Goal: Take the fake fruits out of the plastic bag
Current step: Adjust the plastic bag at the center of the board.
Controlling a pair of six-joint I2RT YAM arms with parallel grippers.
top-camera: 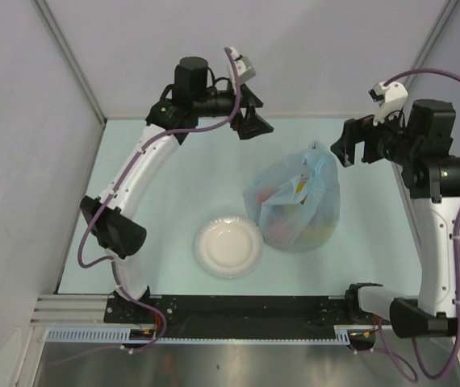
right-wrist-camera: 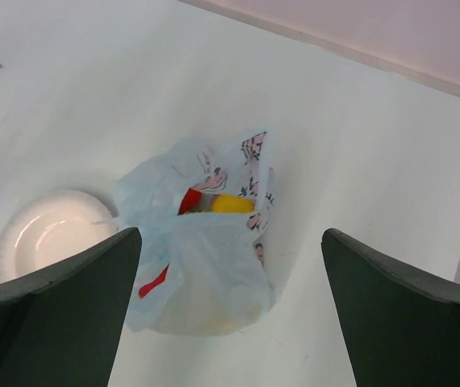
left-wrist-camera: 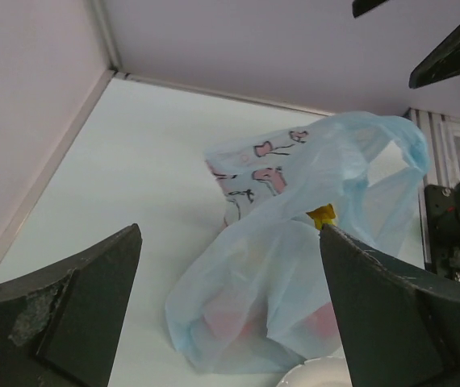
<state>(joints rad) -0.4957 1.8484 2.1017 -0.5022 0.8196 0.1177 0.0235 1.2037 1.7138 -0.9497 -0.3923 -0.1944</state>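
I will next bring my left gripper down and across onto the bag's bunched upper film (top-camera: 306,159) (left-wrist-camera: 339,165), because that film is below it and to its right in the top view.
The light-blue plastic bag (top-camera: 296,200) stands on the table right of centre, with its handles up. It also shows in the left wrist view (left-wrist-camera: 294,258) and the right wrist view (right-wrist-camera: 202,258). The fake fruits are inside it: a yellow one (right-wrist-camera: 232,203) and a red one (right-wrist-camera: 188,200) show through the mouth, and reddish shapes (left-wrist-camera: 222,318) show through the film. My left gripper (top-camera: 250,115) is open and empty, raised at the back left of the bag. My right gripper (top-camera: 351,149) is open and empty, raised just right of the bag's handles.
A white round plate (top-camera: 229,247) lies in front and left of the bag, touching or nearly touching it. It also shows in the right wrist view (right-wrist-camera: 44,234). Walls close the table at the back and both sides.
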